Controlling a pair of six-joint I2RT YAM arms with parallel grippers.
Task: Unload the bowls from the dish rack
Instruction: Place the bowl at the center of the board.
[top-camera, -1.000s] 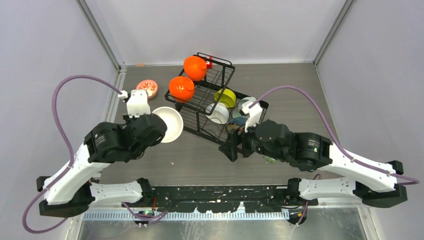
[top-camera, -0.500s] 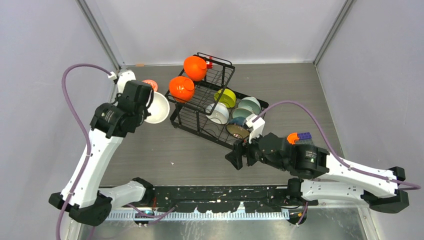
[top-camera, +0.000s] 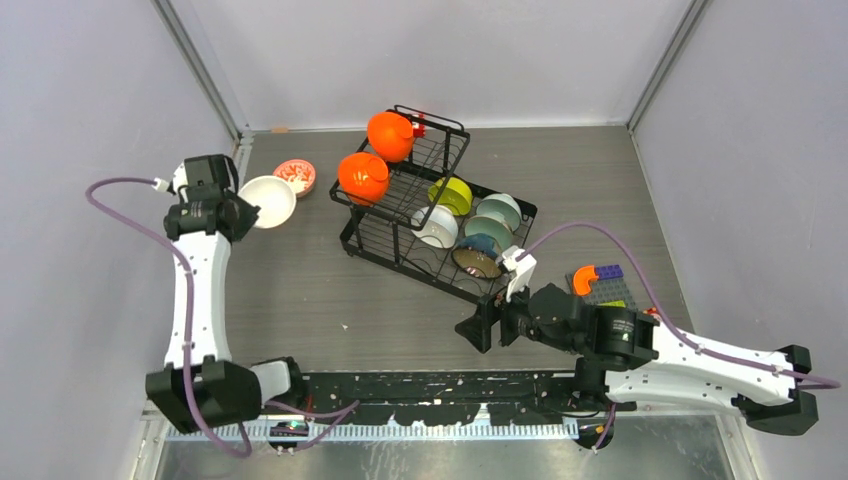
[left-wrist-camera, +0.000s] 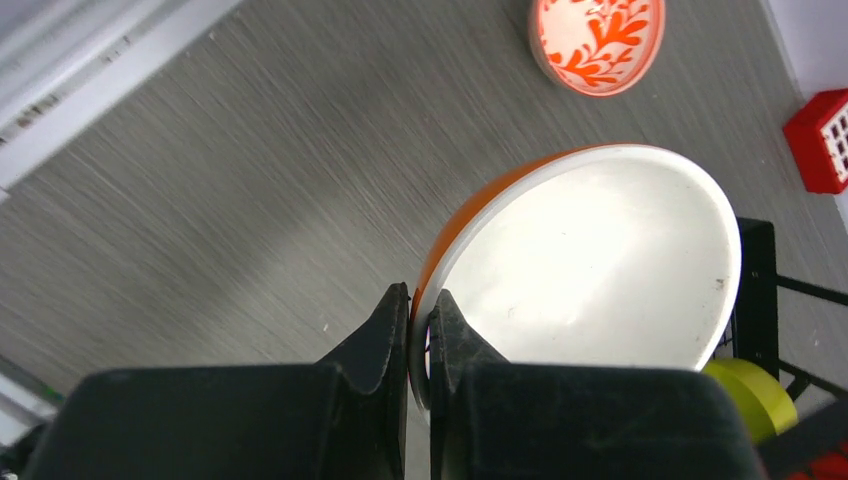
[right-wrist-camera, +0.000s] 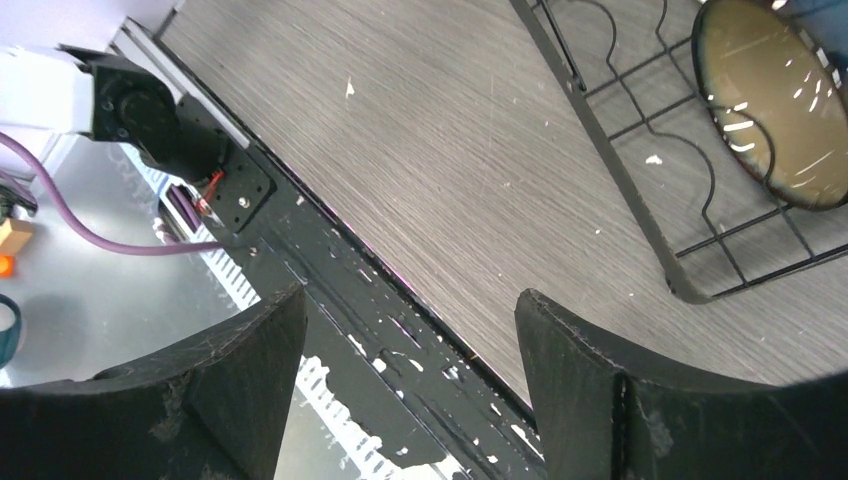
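The held bowl in my left gripper goes down onto the bare tabletop beside the red-patterned bowl next. I release it there, since that spot stands empty.
My left gripper (top-camera: 243, 206) (left-wrist-camera: 420, 300) is shut on the rim of a bowl (top-camera: 268, 200) (left-wrist-camera: 590, 260) that is white inside and orange outside, held over the table's far left. A red-patterned bowl (top-camera: 295, 176) (left-wrist-camera: 597, 40) sits on the table just beyond it. The black dish rack (top-camera: 400, 243) (right-wrist-camera: 620, 190) holds two orange bowls (top-camera: 390, 135) (top-camera: 362, 177), a lime bowl (top-camera: 452, 195), a white bowl (top-camera: 436, 226), mint bowls (top-camera: 500, 210) and a dark bowl with a tan inside (top-camera: 477, 261) (right-wrist-camera: 775, 110). My right gripper (top-camera: 475, 328) (right-wrist-camera: 410, 310) hangs open and empty near the rack's front corner.
Toy blocks (top-camera: 598, 285) lie right of the rack, beside my right arm. A red block behind the rack (left-wrist-camera: 820, 140) shows at the right edge of the left wrist view. The black base rail (right-wrist-camera: 330, 290) runs under my right gripper. Walls close in left and right.
My left arm has swung the white bowl from beside the rack out to the far left. My right gripper has drawn back from the rack toward the near edge, staying open.
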